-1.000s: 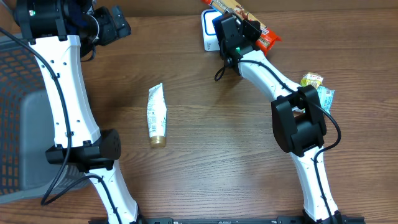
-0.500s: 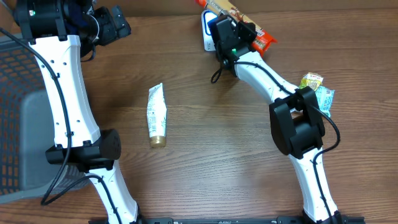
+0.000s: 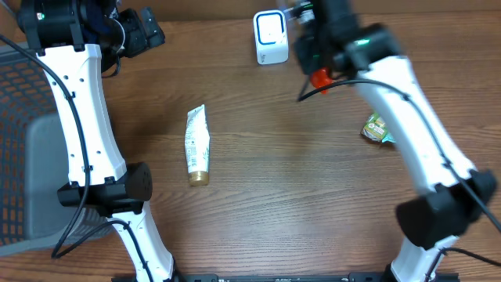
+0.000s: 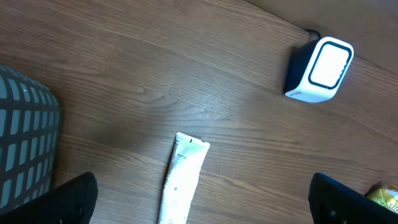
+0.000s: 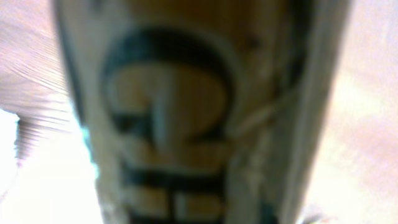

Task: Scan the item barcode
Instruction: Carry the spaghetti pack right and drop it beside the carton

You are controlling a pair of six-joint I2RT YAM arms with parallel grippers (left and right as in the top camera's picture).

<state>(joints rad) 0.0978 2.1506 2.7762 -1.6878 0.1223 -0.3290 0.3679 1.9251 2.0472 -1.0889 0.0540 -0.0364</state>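
Observation:
I need to swing my right gripper away from the scanner next, back to the right in the overhead view, past the green packet.
The white barcode scanner [image 3: 271, 37] stands at the far edge of the table, its lit face also showing in the left wrist view [image 4: 318, 68]. My right gripper [image 3: 315, 48] hangs just right of it, shut on an orange-red spaghetti pack [image 3: 319, 77] whose red end sticks out below the fingers. In the right wrist view the spaghetti pack's wrapper [image 5: 186, 112] fills the frame as a blur and hides the fingers. High at the far left, my left gripper [image 3: 145, 31] is open and empty [image 4: 208, 202].
A white tube with a gold cap [image 3: 197, 145] lies left of centre, right under the left wrist camera [image 4: 183, 177]. A green packet [image 3: 377, 128] lies on the right. A grey mesh basket [image 3: 23, 157] stands at the left edge.
The right arm has risen, carrying the spaghetti pack up with it. The left arm has not moved.

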